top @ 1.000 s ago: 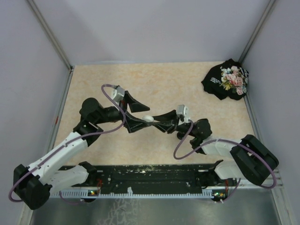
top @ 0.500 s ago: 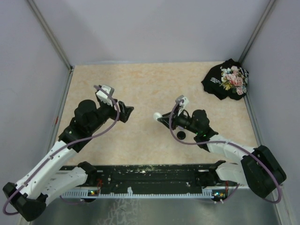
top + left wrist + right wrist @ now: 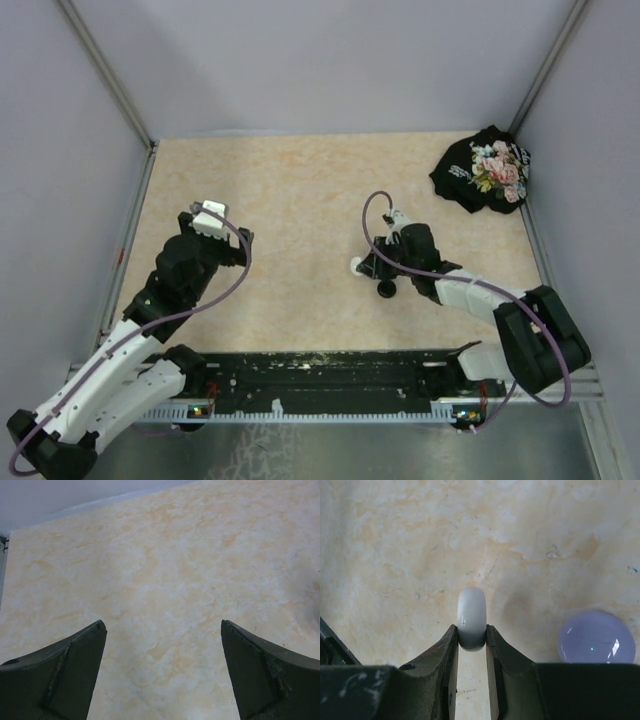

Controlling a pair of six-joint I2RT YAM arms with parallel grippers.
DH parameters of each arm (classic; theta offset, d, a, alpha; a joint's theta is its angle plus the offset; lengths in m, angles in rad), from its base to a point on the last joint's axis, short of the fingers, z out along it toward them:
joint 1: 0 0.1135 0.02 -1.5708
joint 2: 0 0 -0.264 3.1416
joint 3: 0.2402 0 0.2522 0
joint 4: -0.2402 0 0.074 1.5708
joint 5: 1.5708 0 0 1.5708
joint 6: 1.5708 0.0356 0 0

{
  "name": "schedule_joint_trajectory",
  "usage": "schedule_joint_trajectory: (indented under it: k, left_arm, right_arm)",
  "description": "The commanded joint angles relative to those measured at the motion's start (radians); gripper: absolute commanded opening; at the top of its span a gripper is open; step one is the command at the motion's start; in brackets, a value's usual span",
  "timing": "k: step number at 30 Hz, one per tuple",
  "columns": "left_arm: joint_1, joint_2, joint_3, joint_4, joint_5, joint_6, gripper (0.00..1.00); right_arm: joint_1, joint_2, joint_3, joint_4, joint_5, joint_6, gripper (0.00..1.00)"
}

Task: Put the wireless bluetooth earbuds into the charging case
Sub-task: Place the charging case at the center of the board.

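My right gripper moves down and toward the lavender one's side next. The round white charging case hangs above bare table, apart from the lavender case (image 3: 596, 638).
My right gripper (image 3: 471, 630) is shut on a round white charging case (image 3: 471, 616), held edge-on close above the table; both show in the top view, the gripper (image 3: 366, 267) and the case (image 3: 357, 265). A lavender round case (image 3: 596, 638) lies on the table just right of the fingers. A black round case (image 3: 385, 289) lies beside the gripper on its near side. My left gripper (image 3: 162, 627) is open and empty above bare table at the left (image 3: 233, 243). No loose earbuds show in any view.
A black cloth with a floral print (image 3: 485, 168) lies in the far right corner. Grey walls enclose the marbled table (image 3: 300, 180) on three sides. The black rail with the arm bases (image 3: 330, 385) runs along the near edge.
The two grippers were together at the centre; the left one has pulled back to the left, empty. The right one has moved right and down with the white case, beside the black case.
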Motion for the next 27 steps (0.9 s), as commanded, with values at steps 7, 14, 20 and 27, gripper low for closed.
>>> schedule_joint_trajectory:
  k: [7, 14, 20, 27]
  left_arm:
    - [0.081, -0.065, -0.032, 0.030, -0.051, 0.014, 1.00]
    - [0.175, -0.103, -0.034, 0.032, 0.032, -0.028, 1.00]
    - [0.221, -0.143, -0.040, 0.038, 0.072, -0.049, 1.00]
    - [0.220, -0.210, -0.022, 0.010, 0.082, -0.078, 1.00]
  right_arm:
    - [-0.015, 0.132, 0.084, -0.116, 0.073, 0.061, 0.05]
    - [-0.014, 0.059, 0.109, -0.239, 0.175, 0.023, 0.44]
    - [-0.015, -0.073, 0.143, -0.318, 0.196, -0.013, 0.61]
    - [-0.015, -0.247, 0.237, -0.462, 0.315, -0.071, 0.74]
